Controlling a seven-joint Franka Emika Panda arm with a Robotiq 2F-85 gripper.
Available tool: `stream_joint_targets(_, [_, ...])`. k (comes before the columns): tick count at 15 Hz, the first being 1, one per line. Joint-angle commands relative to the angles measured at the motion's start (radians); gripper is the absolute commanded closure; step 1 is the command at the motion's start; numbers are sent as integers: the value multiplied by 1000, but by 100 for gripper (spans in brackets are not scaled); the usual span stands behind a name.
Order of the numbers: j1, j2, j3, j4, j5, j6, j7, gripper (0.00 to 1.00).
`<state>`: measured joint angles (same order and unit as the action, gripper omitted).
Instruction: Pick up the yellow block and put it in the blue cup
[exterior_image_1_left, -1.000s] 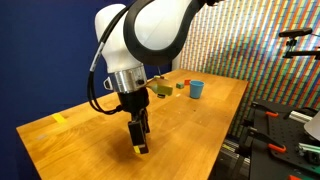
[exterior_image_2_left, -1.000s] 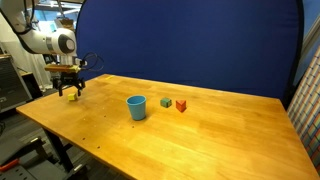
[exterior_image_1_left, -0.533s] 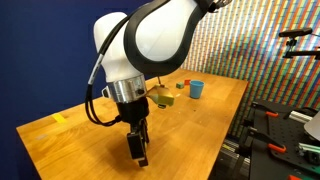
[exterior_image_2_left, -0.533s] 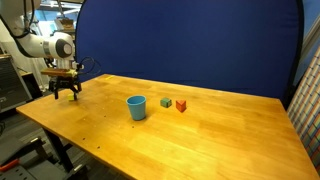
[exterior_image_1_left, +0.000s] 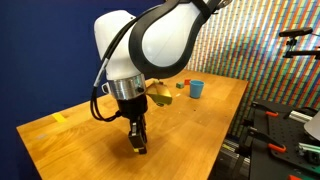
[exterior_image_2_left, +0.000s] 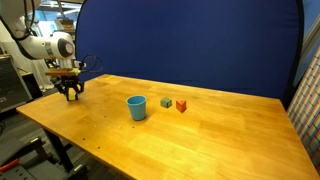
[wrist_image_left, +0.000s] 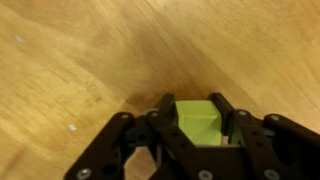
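The cup's rim is higher than my gripper. I will raise my gripper from the table and carry the yellow block across over the blue cup's opening to release it.
In the wrist view the yellow block, a small bright yellow-green cube, sits between the two black fingers of my gripper, and the jaws are shut on it just above the wooden table. In both exterior views the gripper points straight down near one end of the table, and the block shows between its fingers. The blue cup stands upright and apart, well away from the gripper toward the middle of the table.
A small green block and a red block lie just beyond the cup. A flat yellow patch marks the wooden table near its corner. Equipment and cables stand off the table's side.
The fingers, wide apart a second ago, have come together on the yellow block. The arm dipped toward the table and has shifted only slightly since.
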<state>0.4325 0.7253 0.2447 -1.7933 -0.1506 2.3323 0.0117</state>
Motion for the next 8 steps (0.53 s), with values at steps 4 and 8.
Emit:
stream_joint_targets(4, [-28, -222, -204, -212, -155, 55, 173, 82])
stream_joint_targets(8, [-87, -364, -309, -323, -247, 41, 290, 82])
